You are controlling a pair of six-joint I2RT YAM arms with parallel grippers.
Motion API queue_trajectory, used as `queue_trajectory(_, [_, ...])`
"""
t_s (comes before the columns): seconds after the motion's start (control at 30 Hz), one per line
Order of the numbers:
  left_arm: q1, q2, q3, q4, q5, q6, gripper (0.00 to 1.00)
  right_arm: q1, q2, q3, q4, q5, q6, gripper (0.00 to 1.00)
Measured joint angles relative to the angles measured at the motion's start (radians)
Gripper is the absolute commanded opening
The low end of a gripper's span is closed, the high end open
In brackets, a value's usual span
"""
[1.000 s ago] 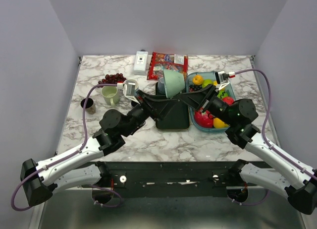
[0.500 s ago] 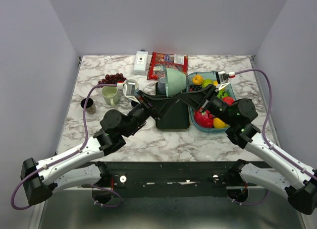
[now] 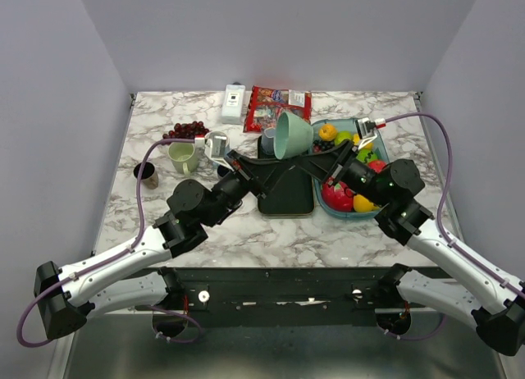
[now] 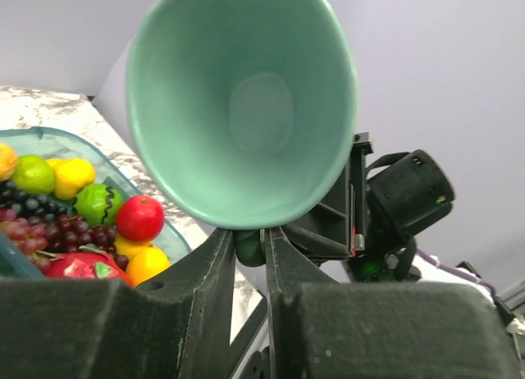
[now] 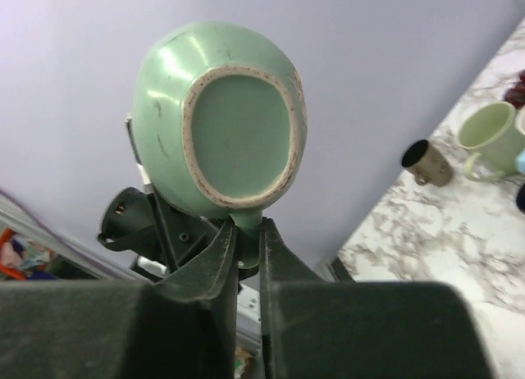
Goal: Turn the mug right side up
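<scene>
I will next turn and lower my left gripper toward the tabletop (image 3: 202,172) beside the light green cup, as that spot is below it, to the left in the top view.
A pale green mug (image 3: 293,135) hangs in the air above the black tray (image 3: 287,197), lying on its side. The left wrist view looks straight into the mug's hollow (image 4: 246,108). The right wrist view faces the mug's unglazed base (image 5: 238,133). My left gripper (image 3: 277,161) comes in from the left, and its jaws (image 4: 250,241) press on the handle under the rim. My right gripper (image 3: 318,155) comes in from the right. Its jaws (image 5: 248,229) sit tight against the same handle near the base.
A teal fruit tray (image 3: 343,122) lies right of the black tray. A light green cup (image 3: 182,156), a small brown cup (image 3: 148,175) and grapes (image 3: 189,130) stand at the left. A snack bag (image 3: 277,100) and a white box (image 3: 234,102) lie at the back.
The left jaws have narrowed onto the mug's handle. The mug has swung slightly right, its mouth still toward the left arm. The right jaws have eased a little.
</scene>
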Motion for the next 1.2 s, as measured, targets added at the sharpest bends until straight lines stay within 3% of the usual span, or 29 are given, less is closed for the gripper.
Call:
queue_trajectory(0.1, [0.0, -0.008, 0.001, -0.025, -0.023, 0.022, 0.0, 0.0, 0.0, 0.019, -0.083, 0.011, -0.03, 0.6])
queue_trajectory(0.2, [0.002, -0.032, 0.011, -0.097, -0.081, 0.059, 0.0, 0.002, -0.002, 0.022, -0.153, 0.021, -0.049, 0.74])
queue_trajectory(0.3, [0.005, -0.043, 0.037, -0.179, -0.139, 0.095, 0.0, 0.009, -0.005, 0.023, -0.211, 0.026, -0.066, 0.8])
queue_trajectory(0.47, [0.013, -0.069, 0.093, -0.348, -0.273, 0.179, 0.0, 0.011, -0.01, 0.023, -0.3, 0.061, -0.08, 0.82])
queue_trajectory(0.67, [0.027, -0.074, 0.151, -0.572, -0.541, 0.242, 0.0, 0.011, -0.02, 0.021, -0.362, 0.103, -0.08, 0.83])
queue_trajectory(0.83, [0.107, -0.066, 0.144, -0.757, -0.736, 0.227, 0.0, 0.011, -0.022, 0.005, -0.38, 0.115, -0.079, 0.83])
queue_trajectory(1.03, [0.367, -0.079, -0.005, -0.81, -0.719, 0.149, 0.0, 0.011, -0.021, -0.021, -0.403, 0.121, -0.069, 0.83])
queue_trajectory(1.2, [0.467, -0.041, -0.127, -0.797, -0.622, 0.088, 0.0, 0.011, -0.021, -0.037, -0.425, 0.126, -0.059, 0.83])
